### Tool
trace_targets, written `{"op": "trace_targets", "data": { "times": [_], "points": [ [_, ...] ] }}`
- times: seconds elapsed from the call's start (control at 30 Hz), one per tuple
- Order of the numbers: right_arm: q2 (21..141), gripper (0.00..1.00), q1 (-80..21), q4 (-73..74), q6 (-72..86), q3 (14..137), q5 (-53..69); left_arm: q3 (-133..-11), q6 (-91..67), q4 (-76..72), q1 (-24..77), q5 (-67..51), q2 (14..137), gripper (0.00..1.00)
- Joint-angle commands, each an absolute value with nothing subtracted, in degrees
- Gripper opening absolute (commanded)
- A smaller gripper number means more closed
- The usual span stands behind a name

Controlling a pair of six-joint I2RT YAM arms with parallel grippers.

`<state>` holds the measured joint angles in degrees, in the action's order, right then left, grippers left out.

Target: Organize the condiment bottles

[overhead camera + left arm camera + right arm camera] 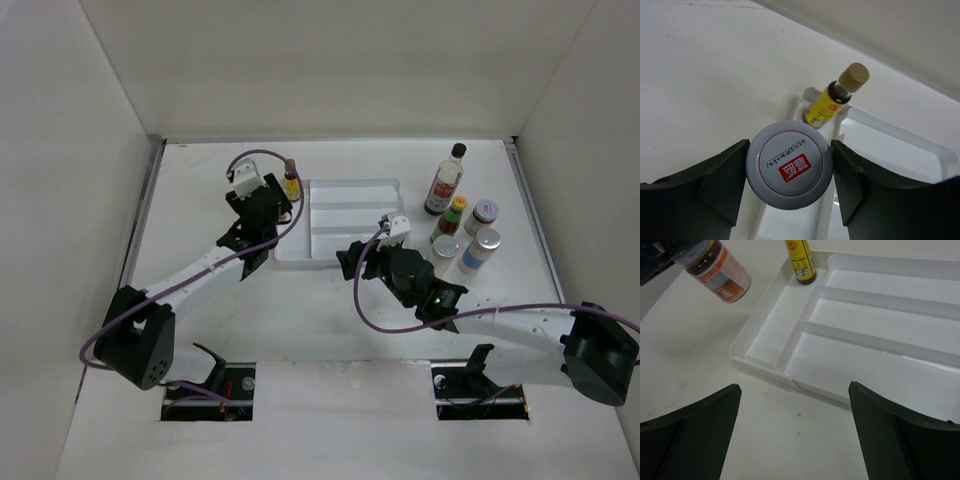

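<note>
My left gripper moves over the tray's narrow side section next, then lowers the jar beside the small yellow bottle [291, 183].
My left gripper [789, 176] is shut on a short silver-lidded jar [789, 165] with a red mark on its lid, held above the left rim of the white divided tray [900, 150]. That jar also shows in the right wrist view [720, 270], off the table. A small yellow bottle [291, 183] stands in the tray's far left corner [800, 260]. My right gripper [795, 432] is open and empty over the table just before the tray's near edge. In the top view my left gripper [262, 205] hides its jar.
At the right of the tray [345, 225] stand a tall clear black-capped bottle [445, 180], a yellow-capped green bottle [451, 217] and short silver-lidded jars [484, 214] [481, 247] [445, 250]. My right gripper [350, 262] is near the tray's front edge. White walls enclose the table.
</note>
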<state>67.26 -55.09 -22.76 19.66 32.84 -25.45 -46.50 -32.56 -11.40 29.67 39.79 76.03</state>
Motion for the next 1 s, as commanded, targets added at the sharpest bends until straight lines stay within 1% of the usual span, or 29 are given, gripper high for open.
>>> {"op": "trace_targets", "data": {
  "times": [0.0, 0.2, 0.37, 0.57, 0.77, 0.8, 0.87, 0.9, 0.93, 0.97],
  "points": [
    [65.13, 0.96, -54.45, -25.75, 19.34, 32.7, -25.49, -52.81, -31.2, -18.45, 31.68, 40.87, 80.05, 0.41],
    [63.55, 0.96, -54.36, -25.75, 19.51, 32.17, -25.58, -60.28, -28.66, -21.0, 33.09, 39.47, 90.6, 0.41],
    [63.63, 0.96, -54.27, -25.75, 19.51, 32.08, -25.58, -64.15, -27.51, -21.18, 33.09, 39.02, 96.41, 0.4],
    [63.37, 0.97, -54.27, -25.4, 19.34, 32.34, -25.58, -64.87, -26.46, -22.5, 33.0, 39.11, 100.98, 0.41],
    [63.28, 0.93, -54.27, -25.75, 19.34, 31.99, -25.58, -63.9, -26.37, -24.61, 33.18, 39.81, 103.97, 0.47],
    [63.28, 0.91, -54.27, -25.75, 19.34, 31.99, -25.58, -63.64, -26.37, -24.96, 33.18, 39.9, 103.97, 0.48],
    [63.28, 0.82, -54.27, -25.32, 19.16, 32.25, -25.58, -62.76, -26.37, -26.45, 33.18, 39.99, 104.06, 0.54],
    [62.93, 0.76, -54.36, -25.31, 19.07, 32.26, -25.58, -62.32, -26.28, -27.06, 33.18, 39.9, 103.8, 0.59],
    [62.58, 0.68, -54.45, -25.31, 18.99, 32.26, -25.58, -61.71, -26.28, -27.51, 33.35, 39.73, 103.19, 0.66],
    [61.88, 0.57, -54.45, -25.31, 18.9, 32.08, -25.58, -61.09, -26.28, -27.68, 33.53, 39.64, 102.31, 0.72]
  ]
}}
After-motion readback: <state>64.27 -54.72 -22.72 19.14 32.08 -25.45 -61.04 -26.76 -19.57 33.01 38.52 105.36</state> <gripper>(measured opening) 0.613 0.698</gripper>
